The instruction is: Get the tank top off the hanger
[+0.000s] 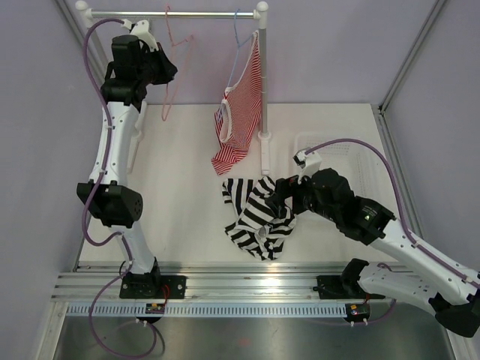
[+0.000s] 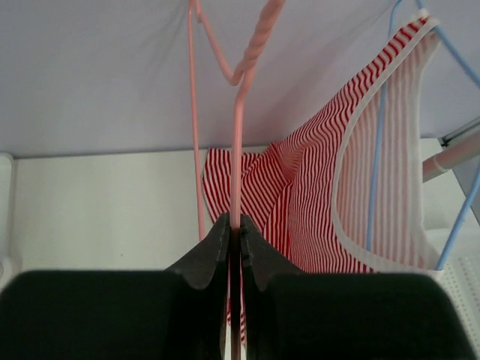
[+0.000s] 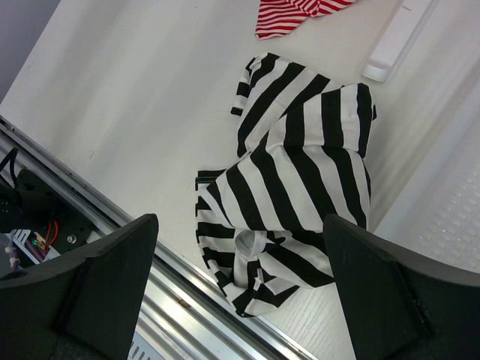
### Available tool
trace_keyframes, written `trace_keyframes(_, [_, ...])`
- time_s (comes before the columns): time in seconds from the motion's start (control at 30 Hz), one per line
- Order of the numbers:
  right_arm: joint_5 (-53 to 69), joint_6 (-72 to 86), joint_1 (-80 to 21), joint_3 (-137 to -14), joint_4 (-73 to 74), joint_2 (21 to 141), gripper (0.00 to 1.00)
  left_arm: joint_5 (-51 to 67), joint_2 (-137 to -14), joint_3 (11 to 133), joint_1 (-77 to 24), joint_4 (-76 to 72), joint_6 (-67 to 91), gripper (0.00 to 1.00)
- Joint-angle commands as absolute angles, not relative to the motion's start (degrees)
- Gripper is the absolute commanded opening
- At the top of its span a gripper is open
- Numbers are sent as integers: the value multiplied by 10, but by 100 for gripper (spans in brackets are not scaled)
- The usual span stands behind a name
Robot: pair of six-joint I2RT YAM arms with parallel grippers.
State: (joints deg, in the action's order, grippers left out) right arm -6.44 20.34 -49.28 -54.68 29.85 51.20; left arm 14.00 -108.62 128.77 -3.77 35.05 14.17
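Note:
My right gripper needs to move down and across to pinch the doubled cloth at the tank top's middle fold, which is below it and to its left in the top view.
The tank top, with bold black-and-white stripes, lies crumpled on the white table near the front edge and is off any hanger. Seen from the right wrist, the tank top sits just below my right gripper, whose fingers stand wide apart with nothing between them. From above, the right gripper hovers at the garment's right side. The bare pink hanger hangs from the rail at the back left. My left gripper is up beside it. The left gripper is shut on the hanger, pinching its thin wire.
A red-and-white striped top hangs on a blue hanger from the rail, right of the pink one. The rack's white post stands mid-table. A white basket sits at the right. An aluminium track runs along the near edge.

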Motion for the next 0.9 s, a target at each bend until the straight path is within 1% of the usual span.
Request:
trace_keyframes(0.0, [-57, 193, -491, -556, 279, 534, 100, 109, -1040, 1245, -44, 325, 139, 11])
trace_keyframes(0.03, [-56, 192, -491, -560, 274, 542, 100, 100, -1033, 1235, -46, 323, 137, 12])
trace_keyframes(0.07, [-55, 192, -491, -569, 272, 559, 99, 101, -1024, 1229, -47, 323, 141, 18])
trace_keyframes(0.13, [-60, 192, -491, -577, 252, 583, 99, 98, -999, 1208, -47, 326, 148, 32])
trace_keyframes(0.17, [-68, 192, -491, -577, 244, 590, 100, 97, -989, 1195, -47, 323, 155, 47])
trace_keyframes(0.23, [-77, 192, -491, -580, 234, 618, 100, 84, -950, 1153, -47, 316, 163, 64])
trace_keyframes(0.27, [-70, 185, -491, -592, 236, 631, 100, 80, -937, 1140, -47, 313, 169, 75])
trace_keyframes(0.3, [-66, 179, -491, -598, 239, 643, 99, 77, -921, 1129, -47, 312, 170, 99])
trace_keyframes(0.4, [-87, 170, -491, -618, 262, 694, 100, 44, -861, 1090, -46, 349, 181, 99])
trace_keyframes(0.43, [-91, 164, -490, -617, 263, 716, 99, 17, -821, 1079, -47, 359, 185, 99])
trace_keyframes(0.5, [-99, 159, -490, -615, 263, 738, 99, -24, -777, 1029, -47, 393, 201, 99])
trace_keyframes(0.53, [-101, 155, -491, -613, 259, 761, 100, -66, -748, 1009, -47, 402, 205, 99])
trace_keyframes(0.57, [-112, 155, -490, -613, 261, 773, 100, -82, -697, 959, -47, 411, 219, 99])
trace_keyframes(0.63, [-121, 152, -490, -613, 259, 814, 99, -90, -633, 902, -47, 415, 220, 99])
trace_keyframes(0.67, [-128, 150, -491, -614, 261, 830, 99, -88, -573, 848, -47, 415, 224, 99])
trace_keyframes(0.73, [-124, 144, -490, -609, 250, 872, 99, -62, -518, 784, -47, 406, 221, 99])
trace_keyframes(0.77, [-107, 142, -490, -606, 243, 885, 100, -49, -467, 759, -47, 404, 213, 99])
trace_keyframes(0.8, [-92, 142, -490, -605, 236, 898, 100, -41, -446, 702, -47, 400, 207, 99])
trace_keyframes(0.87, [-75, 151, -490, -598, 212, 935, 100, -26, -402, 644, -47, 393, 196, 99])
